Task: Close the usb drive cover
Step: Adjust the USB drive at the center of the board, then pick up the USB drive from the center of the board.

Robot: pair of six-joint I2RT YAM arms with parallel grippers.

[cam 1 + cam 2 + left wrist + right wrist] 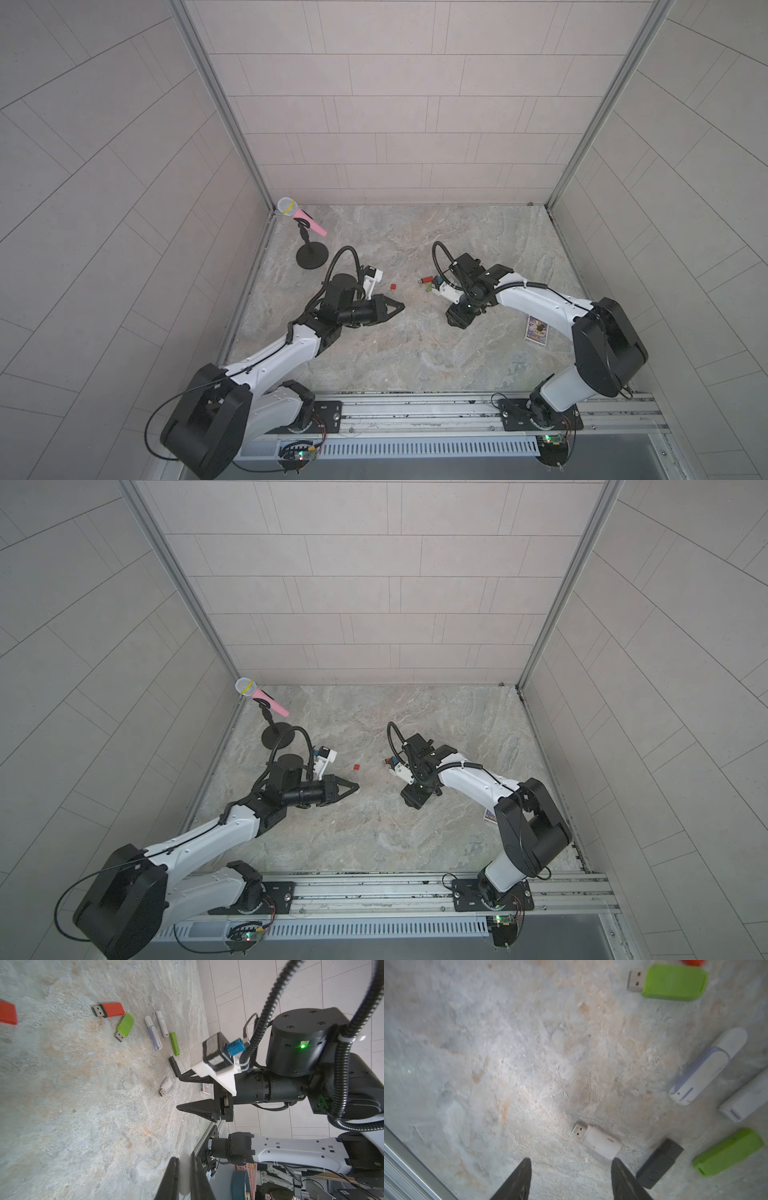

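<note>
My right gripper is open, and the white drive lies slanted to its fingers, so my gripper will come down with a turn onto the white drive's plastic body (601,1142).
A white usb drive (598,1140) (166,1086) lies on the marble table with its metal plug bare. My right gripper (571,1160) (457,319) hangs open just short of it, with nothing between its fingers. My left gripper (184,1157) (402,306) sits low over the table to the left, shut on a small white piece that looks like the cover (185,1176), blurred in the left wrist view. A red drive (110,1009) and a green drive (672,981) also show bare plugs. A loose red cap (393,286) rests between the arms.
Beside the white drive lie a black drive (660,1163), a capped green drive (729,1151) and two pale capped drives (708,1068) (745,1099). A pink microphone on a stand (301,216) is at the back left. A card (537,328) lies at the right.
</note>
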